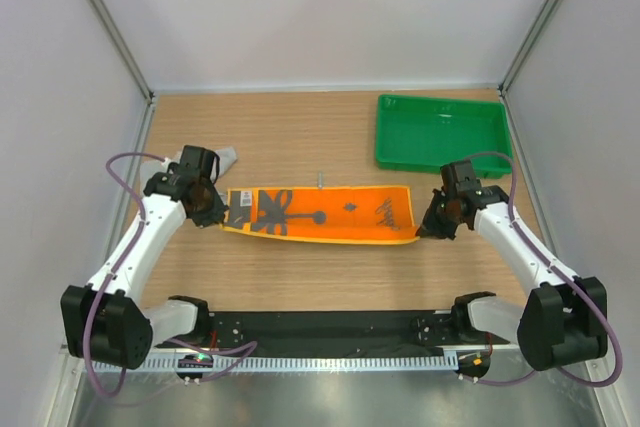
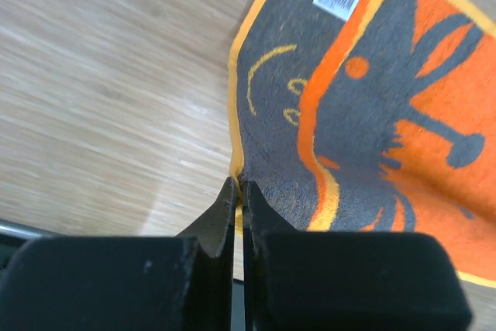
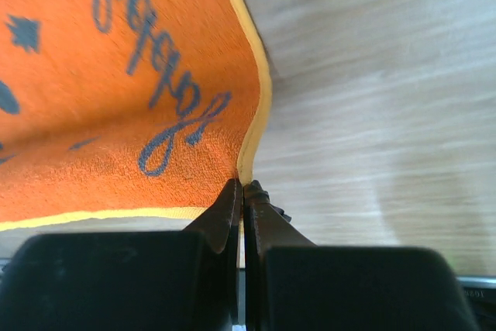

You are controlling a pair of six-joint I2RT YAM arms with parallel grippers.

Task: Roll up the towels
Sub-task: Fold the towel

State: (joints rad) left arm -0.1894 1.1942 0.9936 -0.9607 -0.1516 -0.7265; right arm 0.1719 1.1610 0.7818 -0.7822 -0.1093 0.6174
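Observation:
My right gripper carries the towel's near corner outward next and lets it go over the towel's far corner by the tray. That far corner lies outward of the gripper.
The orange towel [image 1: 320, 215] with dark prints is held between both arms with its near edge lifted off the table, partway through a fold. My left gripper [image 1: 222, 217] is shut on its near left corner; in the left wrist view the jaws [image 2: 239, 188] pinch the yellow edge beside the grey end band [image 2: 287, 137]. My right gripper [image 1: 422, 232] is shut on the near right corner, where the towel [image 3: 132, 91] curls up at the pinch [image 3: 242, 188]. The light grey towel [image 1: 226, 158] lies behind the left wrist, mostly hidden by it.
A green plastic tray [image 1: 443, 130] stands at the back right of the wooden table. White walls close in the back and both sides. A black rail runs along the near edge [image 1: 320, 330] between the arm bases.

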